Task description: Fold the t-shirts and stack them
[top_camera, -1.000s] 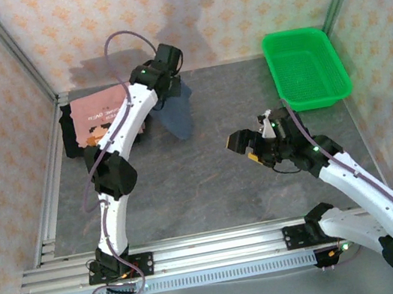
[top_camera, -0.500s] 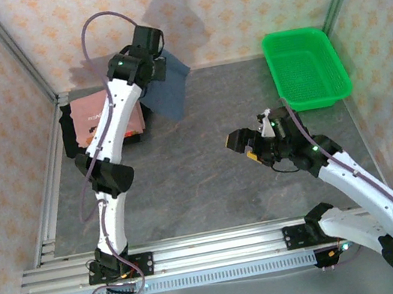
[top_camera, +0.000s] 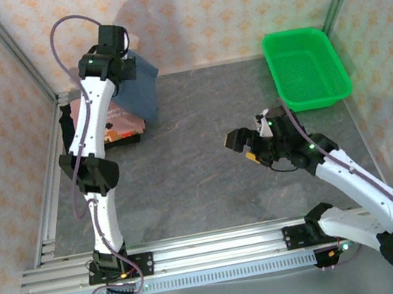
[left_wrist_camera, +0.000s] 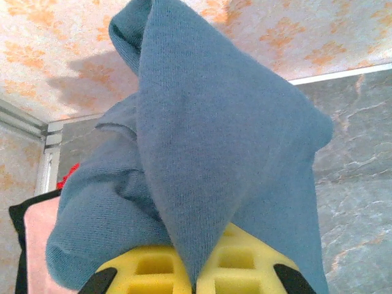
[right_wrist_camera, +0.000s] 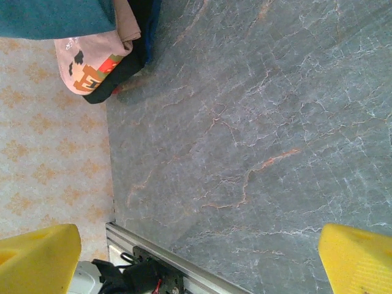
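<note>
The cloth of the slate-blue t-shirt hangs beyond the pile, so I should move my left gripper down and toward the side bar, over the salmon-pink t-shirt (top_camera: 117,119) (left_wrist_camera: 41,248), and release the slate-blue t-shirt's fold.
The slate-blue t-shirt (top_camera: 139,88) hangs folded from my left gripper (top_camera: 123,62), held high over the back left corner; the yellow fingers (left_wrist_camera: 245,263) are shut on its cloth (left_wrist_camera: 202,153). Below it lies the salmon-pink t-shirt (top_camera: 117,119) with its print, on top of the black t-shirt (top_camera: 69,131), whose edge shows around it. The right wrist view also catches the pink shirt (right_wrist_camera: 92,58) and the black edge (right_wrist_camera: 131,64) at the top left. My right gripper (top_camera: 246,146) hovers open over the middle of the table with nothing between its fingers (right_wrist_camera: 37,254).
A green mesh basket (top_camera: 307,70) stands at the back right corner. Aluminium frame rails (top_camera: 199,249) run along the near edge and the left side. Patterned walls close in the back and sides. Grey marbled tabletop (top_camera: 203,184) lies between the arms.
My left gripper has risen and swung left with the blue shirt, from beside the pink-and-black stack to above its right edge. The right arm has stayed still.
</note>
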Robot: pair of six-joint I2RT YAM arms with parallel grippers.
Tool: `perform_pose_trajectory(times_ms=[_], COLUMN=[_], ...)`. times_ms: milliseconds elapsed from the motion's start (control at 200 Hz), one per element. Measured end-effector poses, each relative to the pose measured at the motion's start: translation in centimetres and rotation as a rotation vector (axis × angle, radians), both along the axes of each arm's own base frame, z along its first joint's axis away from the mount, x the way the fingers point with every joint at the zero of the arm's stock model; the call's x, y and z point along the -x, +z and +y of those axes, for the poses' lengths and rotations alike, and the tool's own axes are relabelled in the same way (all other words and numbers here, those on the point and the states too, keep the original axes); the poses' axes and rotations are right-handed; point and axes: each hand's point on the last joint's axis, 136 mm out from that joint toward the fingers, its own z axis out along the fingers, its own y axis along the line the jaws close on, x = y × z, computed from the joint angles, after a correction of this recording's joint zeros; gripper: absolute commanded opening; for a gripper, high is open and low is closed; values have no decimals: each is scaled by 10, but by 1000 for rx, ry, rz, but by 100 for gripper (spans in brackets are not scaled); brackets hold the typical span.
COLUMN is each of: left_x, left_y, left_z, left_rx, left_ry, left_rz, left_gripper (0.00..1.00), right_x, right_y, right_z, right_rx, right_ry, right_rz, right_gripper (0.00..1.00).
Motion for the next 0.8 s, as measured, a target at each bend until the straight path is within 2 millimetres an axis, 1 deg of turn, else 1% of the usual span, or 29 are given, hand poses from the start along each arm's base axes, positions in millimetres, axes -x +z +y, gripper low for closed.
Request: perform_pose_trajectory(times_ms=[120,230,295,355,425,565,590,625,670,690,711,791,796,801], left_x=[2,3,4,3,3,4,5,5,5,5,4,3,3,3], left_y=[-6,-20,-31,-41,-50,-62,-64,-65,-67,-67,-69,-76,-77,-77], left_z=[10,19,29,43,64,108,114,122,130,134,138,152,153,153], left_rx=[-19,-45,-52,-52,-42,-13,-8,2,16,23,27,58,58,58], left_ry=[2,-3,7,27,59,132,142,156,172,184,194,238,238,239], left_rz=[22,59,85,104,123,141,143,144,143,141,140,137,138,139], left_gripper=[0,0,0,0,0,0,6,18,44,52,57,69,71,76], right_x=[-3,-6,-7,-9,-12,-22,-24,-26,-29,-30,-32,-35,-35,-36], right_y=[-6,-14,-19,-24,-28,-26,-25,-24,-24,-24,-23,-22,-22,-22], right_z=[3,6,7,9,11,17,18,20,22,23,24,26,26,26], right_rx=[2,6,11,17,25,26,25,25,25,25,26,27,27,28], right_ry=[1,4,5,9,9,14,15,17,20,23,24,29,29,29], right_rz=[23,51,70,90,107,117,118,120,124,125,125,127,127,126], right_gripper=[99,99,99,99,99,99,99,99,99,99,99,99,99,99])
